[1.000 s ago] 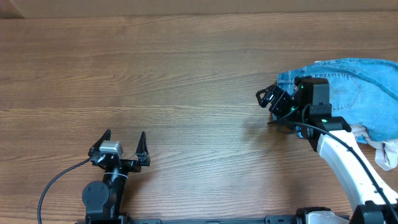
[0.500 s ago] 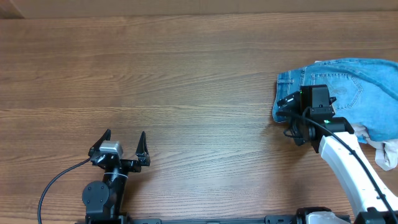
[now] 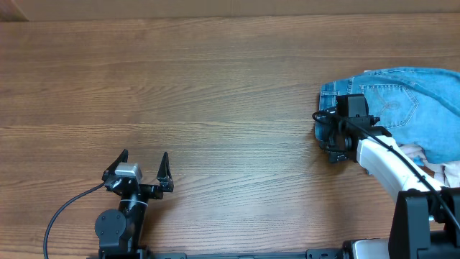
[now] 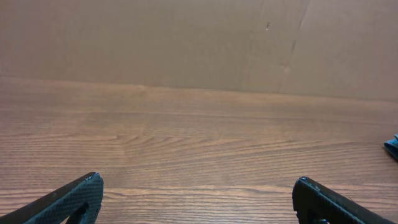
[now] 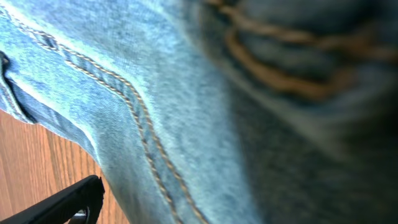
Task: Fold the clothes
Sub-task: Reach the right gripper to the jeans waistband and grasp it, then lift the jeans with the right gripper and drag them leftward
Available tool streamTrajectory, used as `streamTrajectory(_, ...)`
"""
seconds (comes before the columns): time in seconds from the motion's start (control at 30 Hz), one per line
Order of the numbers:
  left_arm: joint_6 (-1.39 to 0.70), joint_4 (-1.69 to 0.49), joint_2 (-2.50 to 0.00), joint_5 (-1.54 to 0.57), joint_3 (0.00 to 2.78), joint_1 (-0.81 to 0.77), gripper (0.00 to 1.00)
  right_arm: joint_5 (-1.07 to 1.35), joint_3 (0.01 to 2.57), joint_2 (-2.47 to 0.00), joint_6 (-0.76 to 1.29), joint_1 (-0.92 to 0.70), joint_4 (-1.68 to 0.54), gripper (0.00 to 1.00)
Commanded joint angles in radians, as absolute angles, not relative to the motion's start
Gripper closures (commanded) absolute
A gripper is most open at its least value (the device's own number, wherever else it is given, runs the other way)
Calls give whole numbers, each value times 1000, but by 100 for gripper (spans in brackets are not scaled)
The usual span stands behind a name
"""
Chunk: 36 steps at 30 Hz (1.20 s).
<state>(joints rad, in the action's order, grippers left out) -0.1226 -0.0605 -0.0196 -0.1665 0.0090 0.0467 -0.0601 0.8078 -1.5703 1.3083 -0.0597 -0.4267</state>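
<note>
My right gripper stays low and closes on the near waistband corner (image 5: pixel 140 180) next, because one finger stands over bare wood just beside the denim's edge.
The light blue jeans (image 3: pixel 413 101) lie bunched at the table's right edge, with tan stitching showing. My right gripper (image 3: pixel 325 134) is down at their left edge, over the waistband corner. In the right wrist view the denim (image 5: pixel 186 93) fills the frame close up. Only the gripper's left finger (image 5: pixel 74 200) shows, set wide at the lower left. The other finger is hidden behind the cloth. My left gripper (image 3: pixel 142 164) is open and empty at the front left, above bare wood (image 4: pixel 199 186).
A white and pale cloth (image 3: pixel 447 177) lies under the jeans at the far right edge. A brown cardboard wall (image 4: pixel 186 37) stands behind the wooden table (image 3: pixel 180 86).
My right gripper has moved right from just left of the jeans onto their left edge and lowered over the denim. The left arm has not moved.
</note>
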Motion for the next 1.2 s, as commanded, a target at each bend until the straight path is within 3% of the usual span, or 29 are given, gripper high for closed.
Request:
streamTrajectory(0.0, -104, -62, -15, -157, 5, 52, 0, -81, 819, -1596, 1314, -64, -403, 6)
streamTrajectory(0.1, -104, -63, -15, -157, 5, 52, 0, -120, 819, -1616, 1313, -69, -390, 29)
streamTrajectory(0.27, -104, -62, -15, -157, 5, 52, 0, -191, 820, -1623, 1253, -117, -331, 37)
streamTrajectory(0.37, -104, -62, -15, -157, 5, 52, 0, -195, 820, -1623, 1214, -118, -322, 54)
streamTrajectory(0.43, -104, -63, -15, -157, 5, 52, 0, -196, 820, -1623, 1195, -118, -318, 60)
streamTrajectory(0.47, -104, -63, -15, -157, 5, 52, 0, -199, 820, -1623, 1168, -118, -313, 67)
streamTrajectory(0.53, -104, -63, -15, -157, 5, 52, 0, -199, 821, -1613, 1090, -118, -295, 96)
streamTrajectory(0.8, -104, -63, -15, -157, 5, 52, 0, -129, 920, -1355, 859, -150, -340, 96)
streamTrajectory(0.93, -104, -62, -15, -157, 5, 52, 0, 4, 968, -1290, 867, -200, -333, 96)
streamTrajectory(1.17, -104, -62, -15, -157, 5, 52, 0, 7, 1084, -1290, 910, -405, -234, 96)
